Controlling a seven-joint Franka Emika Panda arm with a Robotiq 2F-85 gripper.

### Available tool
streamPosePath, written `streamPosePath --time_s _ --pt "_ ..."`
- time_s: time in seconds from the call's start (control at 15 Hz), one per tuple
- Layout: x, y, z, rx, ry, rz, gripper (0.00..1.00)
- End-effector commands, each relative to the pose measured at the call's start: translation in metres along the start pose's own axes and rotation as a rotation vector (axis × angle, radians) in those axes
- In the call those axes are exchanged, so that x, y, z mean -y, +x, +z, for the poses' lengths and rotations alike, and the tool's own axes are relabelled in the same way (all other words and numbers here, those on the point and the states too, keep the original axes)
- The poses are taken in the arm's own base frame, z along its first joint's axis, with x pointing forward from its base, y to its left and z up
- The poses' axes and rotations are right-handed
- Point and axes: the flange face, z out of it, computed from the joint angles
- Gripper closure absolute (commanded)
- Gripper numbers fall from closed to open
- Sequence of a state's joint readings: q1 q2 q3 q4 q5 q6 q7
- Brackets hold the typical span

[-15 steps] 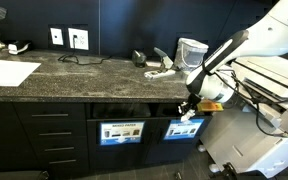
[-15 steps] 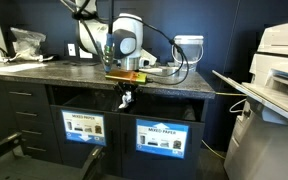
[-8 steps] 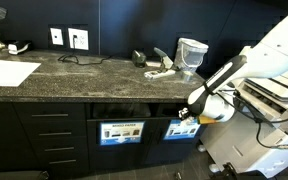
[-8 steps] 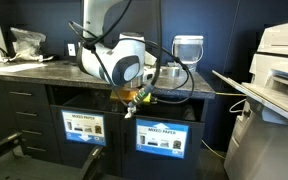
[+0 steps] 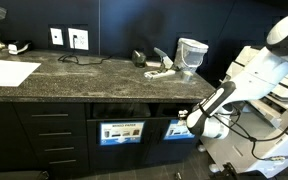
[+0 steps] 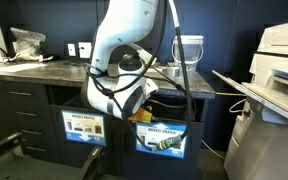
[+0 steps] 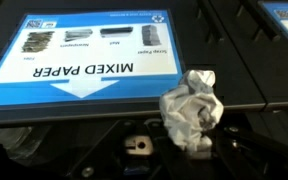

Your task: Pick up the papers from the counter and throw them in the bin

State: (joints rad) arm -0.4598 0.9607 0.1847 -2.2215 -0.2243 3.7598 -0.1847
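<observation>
The crumpled white paper wad (image 7: 192, 106) still hangs in front of the bin's open top (image 7: 94, 130). Next, my gripper moves outward past the bin's rim and releases it inside.
In the wrist view my gripper (image 7: 189, 142) is shut on a crumpled white paper wad (image 7: 192, 106). It holds the wad just in front of a bin front with a blue "MIXED PAPER" label (image 7: 84, 55). In both exterior views my arm hangs below the edge of the dark speckled counter (image 5: 84, 75) (image 6: 44, 68), with the gripper (image 5: 189, 122) in front of the labelled bin (image 5: 181, 129) (image 6: 161, 138). In an exterior view the arm's body hides the gripper. A pale stapler lies on the counter.
A second labelled bin (image 5: 121, 131) (image 6: 84, 127) sits beside the first. A large flat white sheet (image 5: 9, 72), a clear jug (image 5: 191, 52) (image 6: 188, 48) and a plastic bag (image 6: 26, 40) are on the counter. A big printer (image 6: 279, 70) stands beside the counter's end.
My arm has come down off the counter's edge and out in front of the bins, carrying the paper wad lower and closer to the labelled bin front.
</observation>
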Motion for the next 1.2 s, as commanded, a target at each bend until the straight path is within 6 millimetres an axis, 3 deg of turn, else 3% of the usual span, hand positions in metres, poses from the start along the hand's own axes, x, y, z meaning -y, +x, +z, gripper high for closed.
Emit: streamPosePath --time_s 0.0,0.4,0.8,1.13 --pt "-0.002 0.012 0.024 -0.154 -0.017 0.064 0.93" --pt "-0.005 0.019 0.058 -0.285 -0.026 0.173 0.94" --pt "-0.012 0.014 0.088 -0.416 -0.034 0.316 0.94" --pt "-0.005 0.017 0.118 -0.45 -0.032 0.366 0.94"
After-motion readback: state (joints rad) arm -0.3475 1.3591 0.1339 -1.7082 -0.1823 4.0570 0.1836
